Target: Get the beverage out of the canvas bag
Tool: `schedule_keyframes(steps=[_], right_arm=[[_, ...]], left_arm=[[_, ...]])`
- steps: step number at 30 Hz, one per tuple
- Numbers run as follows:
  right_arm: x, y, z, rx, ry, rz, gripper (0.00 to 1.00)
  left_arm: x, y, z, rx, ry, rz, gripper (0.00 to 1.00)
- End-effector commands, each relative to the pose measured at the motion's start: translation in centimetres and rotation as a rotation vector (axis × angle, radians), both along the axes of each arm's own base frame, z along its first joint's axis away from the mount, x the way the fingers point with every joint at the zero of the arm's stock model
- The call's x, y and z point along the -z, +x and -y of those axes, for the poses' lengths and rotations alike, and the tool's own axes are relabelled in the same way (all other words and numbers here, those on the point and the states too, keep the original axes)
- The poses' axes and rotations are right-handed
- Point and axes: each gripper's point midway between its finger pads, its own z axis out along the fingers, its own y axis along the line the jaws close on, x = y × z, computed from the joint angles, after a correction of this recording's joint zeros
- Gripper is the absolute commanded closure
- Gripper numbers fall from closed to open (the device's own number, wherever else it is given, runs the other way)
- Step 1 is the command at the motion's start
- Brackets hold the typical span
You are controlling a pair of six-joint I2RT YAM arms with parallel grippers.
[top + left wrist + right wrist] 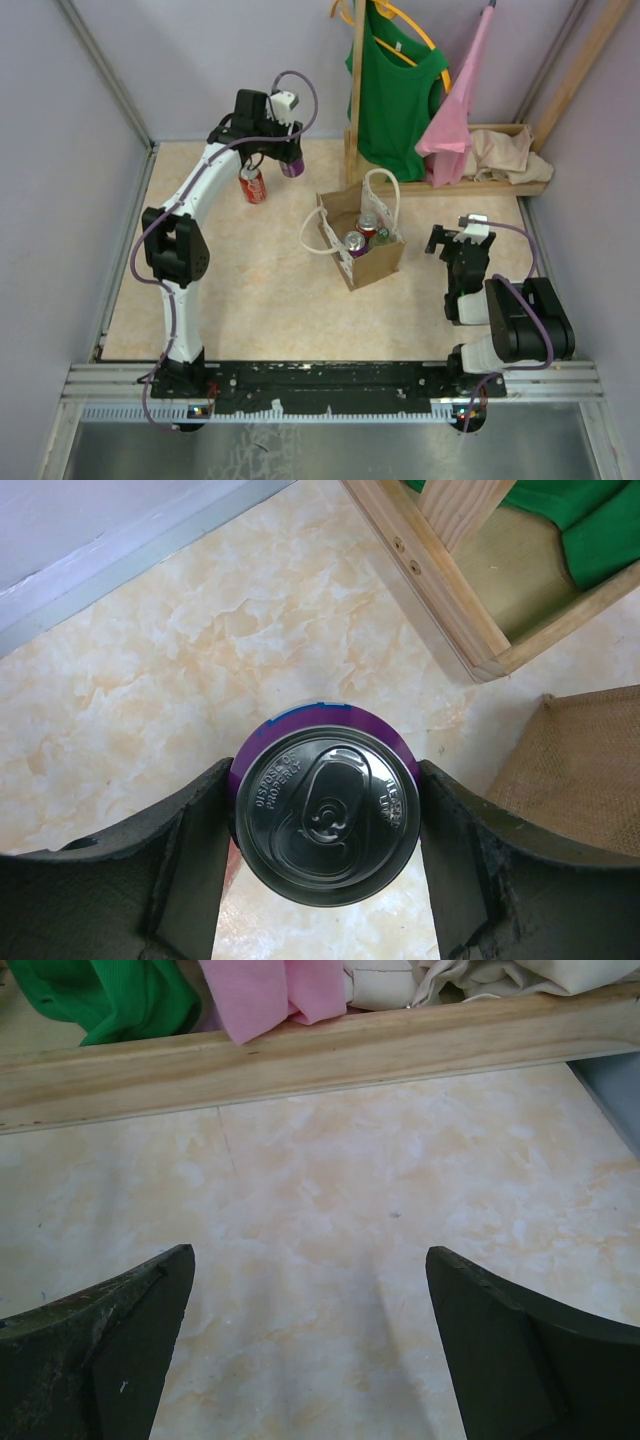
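I need to lower my left gripper to the bare tabletop beside the red can and let go of the purple can (293,168) there, since that spot outside the bag is empty.
The tan canvas bag (372,262) with white rope handles stands mid-table; two can tops (356,241) and a green bottle show inside it. Its burlap side (590,770) fills the right edge of the left wrist view. My left gripper (287,163) (325,825) is at the back left, shut on a purple beverage can (293,168) (325,815) seen from above, both pads pressed on its sides. I cannot tell whether the can touches the table. A red can (252,185) stands just left of it. My right gripper (451,240) (310,1300) is open and empty, right of the bag.
A wooden clothes rack (440,185) (440,590) (300,1055) stands at the back right, hung with a green shirt (395,90) and a pink cloth (455,120); beige cloth (505,155) lies on its base. Purple walls close in the table.
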Motion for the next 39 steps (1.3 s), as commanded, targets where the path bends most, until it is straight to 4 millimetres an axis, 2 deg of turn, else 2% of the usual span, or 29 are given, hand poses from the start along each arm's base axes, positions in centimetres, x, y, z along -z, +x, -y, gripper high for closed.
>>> schedule_keyframes(steps=[1, 10, 18, 26, 39], right_arm=[[-1.8, 0.8, 0.0, 0.002, 0.010, 0.065, 0.01], [-1.8, 0.8, 0.0, 0.003, 0.009, 0.064, 0.01], [-1.8, 0.8, 0.0, 0.002, 0.009, 0.065, 0.01], [-1.8, 0.8, 0.0, 0.003, 0.010, 0.064, 0.01], [-1.8, 0.9, 0.0, 0.003, 0.010, 0.066, 0.01]], left_arm=[[-4.2, 1.7, -0.1, -0.018, -0.034, 0.134, 1.00], [-1.5, 2.3, -0.4, -0.041, 0.001, 0.089, 1.00], [1.9, 1.0, -0.7, -0.040, 0.010, 0.017, 1.00], [3.8, 0.2, -0.9, -0.051, 0.007, -0.020, 1.00], [6.1, 0.0, -1.2, -0.077, 0.027, -0.070, 0.99]])
